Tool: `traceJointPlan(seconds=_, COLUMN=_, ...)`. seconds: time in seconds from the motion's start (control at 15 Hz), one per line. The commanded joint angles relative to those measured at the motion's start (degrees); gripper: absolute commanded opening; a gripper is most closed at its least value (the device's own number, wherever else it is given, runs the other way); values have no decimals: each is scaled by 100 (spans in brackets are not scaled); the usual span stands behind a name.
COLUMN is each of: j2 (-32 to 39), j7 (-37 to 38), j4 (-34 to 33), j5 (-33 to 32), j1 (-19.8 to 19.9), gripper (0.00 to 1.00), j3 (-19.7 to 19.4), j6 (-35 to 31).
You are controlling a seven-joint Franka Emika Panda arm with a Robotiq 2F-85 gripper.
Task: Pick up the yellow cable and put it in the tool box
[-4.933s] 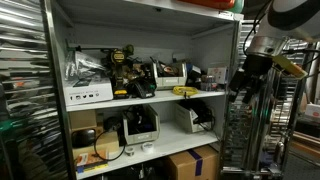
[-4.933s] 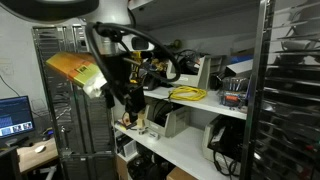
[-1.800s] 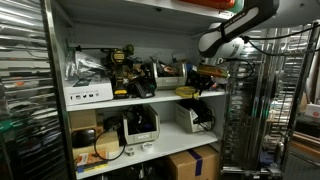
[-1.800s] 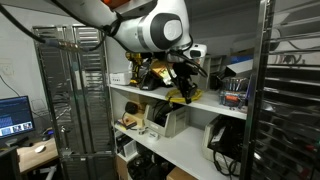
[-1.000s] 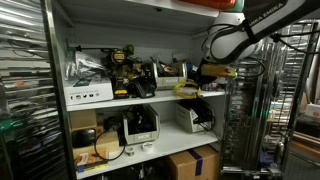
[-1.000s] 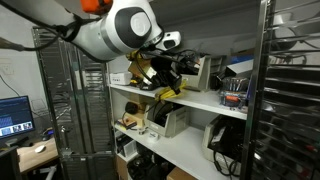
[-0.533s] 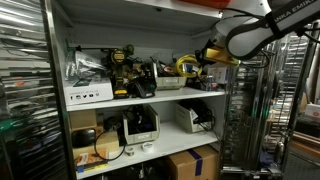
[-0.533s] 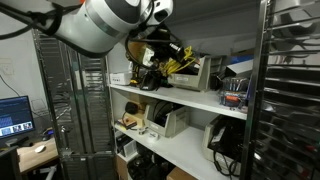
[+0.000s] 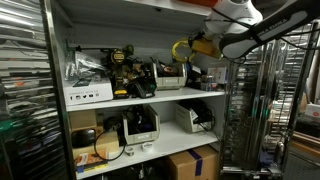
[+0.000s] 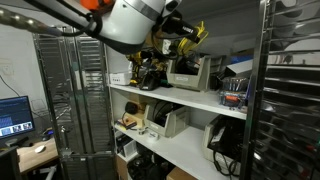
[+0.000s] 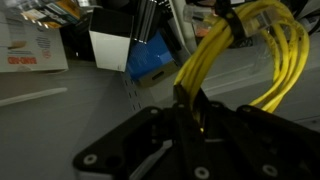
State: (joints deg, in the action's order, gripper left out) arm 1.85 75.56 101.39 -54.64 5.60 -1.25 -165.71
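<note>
The grey open box (image 9: 169,70) (image 11: 238,62) lies outward and below. My gripper will next move outward over it, lower the hanging cable inside and let it go.
The yellow cable (image 9: 182,48) is a bundled coil hanging in the air in front of the upper shelf, with my gripper (image 9: 195,47) shut on it. In the other exterior view the cable (image 10: 189,34) hangs from the gripper (image 10: 176,38) just above a grey open box (image 10: 187,72) on the shelf, which looks like the tool box. The wrist view shows the cable's (image 11: 252,52) yellow strands, tied by a black strap, running down between the black fingers (image 11: 222,128) of the gripper (image 11: 187,102).
Black-and-yellow power tools (image 9: 123,68) and a white box (image 9: 88,95) crowd the shelf (image 9: 140,99). A wire rack (image 9: 246,120) stands beside the arm. Lower shelves hold devices and a cardboard box (image 9: 192,163). A small bin (image 10: 233,92) sits farther along.
The gripper has lifted the yellow cable from shelf level up and along the shelf, towards the grey box. It first shut on the cable.
</note>
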Motion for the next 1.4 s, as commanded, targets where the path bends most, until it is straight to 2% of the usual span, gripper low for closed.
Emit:
traceJointPlan(seconds=0.0, j2=1124, j7=172, j4=-1409, j5=-12, j1=-135, gripper=6, j3=80, j6=126)
traceJointPlan(seconds=0.27, j2=2097, j7=-368, j4=-2396, j5=821, j1=-119, gripper=5, j3=376, j6=303)
traceJointPlan(seconds=0.53, j2=2689, j7=-750, j4=-3205, j5=1242, j1=-111, gripper=5, j3=606, j6=725)
traceJointPlan(seconds=0.6, j2=2688, j7=-929, j4=-3238, j5=1339, j1=-79, gripper=36, j3=703, j6=808)
traceJointPlan(seconds=0.73, j2=2590, j7=-1136, j4=-3226, j5=1460, j1=-49, gripper=43, j3=823, j6=912)
traceJointPlan(seconds=0.93, j2=2343, j7=-1631, j4=-3043, j5=1854, j1=83, gripper=67, j3=1133, j6=1156)
traceJointPlan(seconds=1.2, j2=2143, j7=-2502, j4=-2921, j5=2521, j1=278, gripper=96, j3=1543, j6=2009)
traceJointPlan(seconds=1.27, j2=2117, j7=-2668, j4=-2924, j5=2637, j1=308, gripper=100, j3=1596, j6=2265)
traceJointPlan(seconds=1.33, j2=2080, j7=-2838, j4=-2907, j5=2761, j1=342, gripper=100, j3=1642, j6=2568)
